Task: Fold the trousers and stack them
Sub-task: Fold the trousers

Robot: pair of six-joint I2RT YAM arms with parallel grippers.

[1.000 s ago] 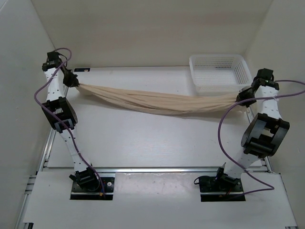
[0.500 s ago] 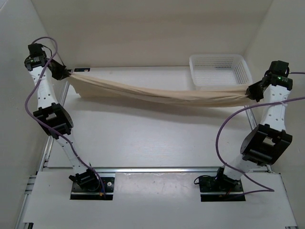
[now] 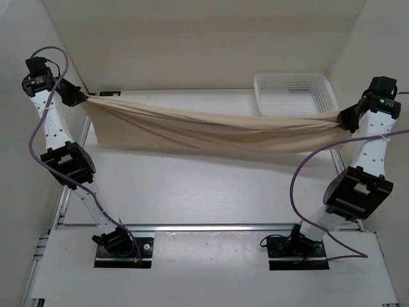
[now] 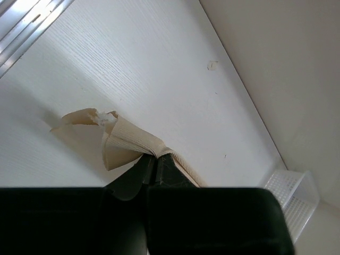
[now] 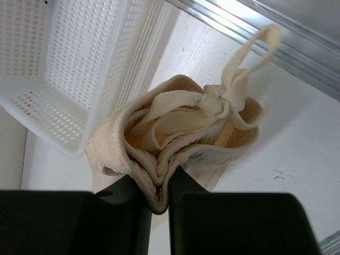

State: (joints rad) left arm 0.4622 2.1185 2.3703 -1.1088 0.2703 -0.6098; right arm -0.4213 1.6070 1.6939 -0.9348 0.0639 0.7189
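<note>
The trousers [image 3: 204,131] hang stretched in the air. My left gripper will next move down and back to the bare tabletop [image 3: 97,160] beside the metal bar and let go of the trousers' hem.
The beige trousers [image 3: 204,131] hang stretched in the air across the back of the table, sagging a little in the middle. My left gripper [image 3: 78,99], raised at the far left, is shut on one end; the left wrist view shows the black fingers pinching a hem [image 4: 125,139]. My right gripper [image 3: 345,118], raised at the far right, is shut on the ribbed waistband [image 5: 159,175], with the drawstring loop [image 5: 249,50] dangling beyond it.
A white mesh basket [image 3: 295,96] stands at the back right, partly behind the cloth and just left of my right gripper; in the right wrist view the basket [image 5: 64,69] fills the upper left. White walls close in on both sides and the back.
Both arms have risen and spread outward. The trousers, first a twisted rope between the grippers, now hang wider and flatter as a sheet.
</note>
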